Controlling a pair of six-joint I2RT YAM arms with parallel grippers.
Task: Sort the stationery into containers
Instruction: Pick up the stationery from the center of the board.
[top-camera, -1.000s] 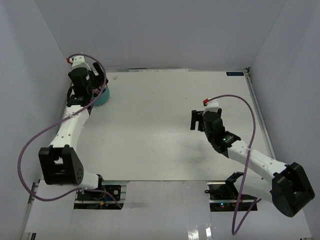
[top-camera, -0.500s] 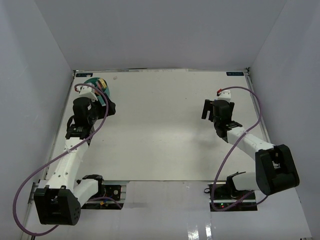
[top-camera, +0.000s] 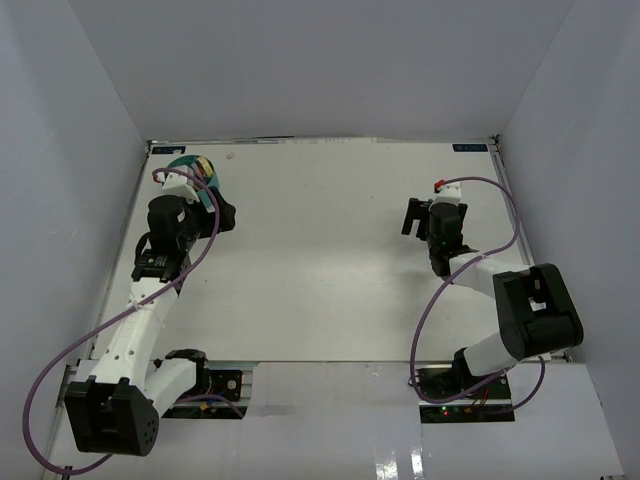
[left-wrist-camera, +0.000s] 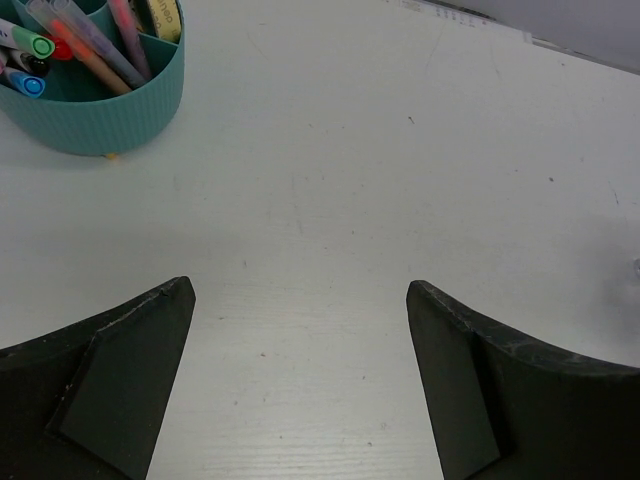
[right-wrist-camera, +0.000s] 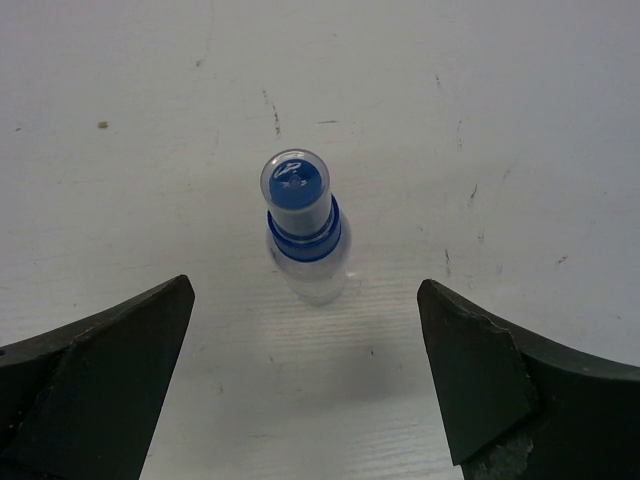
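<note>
My right gripper eases outward around the bottle's blue-ringed neck and closes next, since the bottle stands upright just outward of my open fingers.
The teal round organizer stands at the table's back left. In the left wrist view it holds several markers with green, red, blue and pink caps, and a cream-yellow piece at its far side. My left gripper is open and empty, over bare table just right of and nearer than the organizer. The small blue-capped bottle stands upright on the table. My right gripper is open, its jaws on either side of the bottle and not touching it. The bottle is hidden in the top view.
White enclosure walls ring the table on the left, back and right. A small pale round spot lies near the back edge, right of the organizer. A blue label sits at the back right corner.
My left gripper has drawn back from over the organizer toward me. My right gripper has shifted slightly toward the back right. Both have barely moved in the last half second.
</note>
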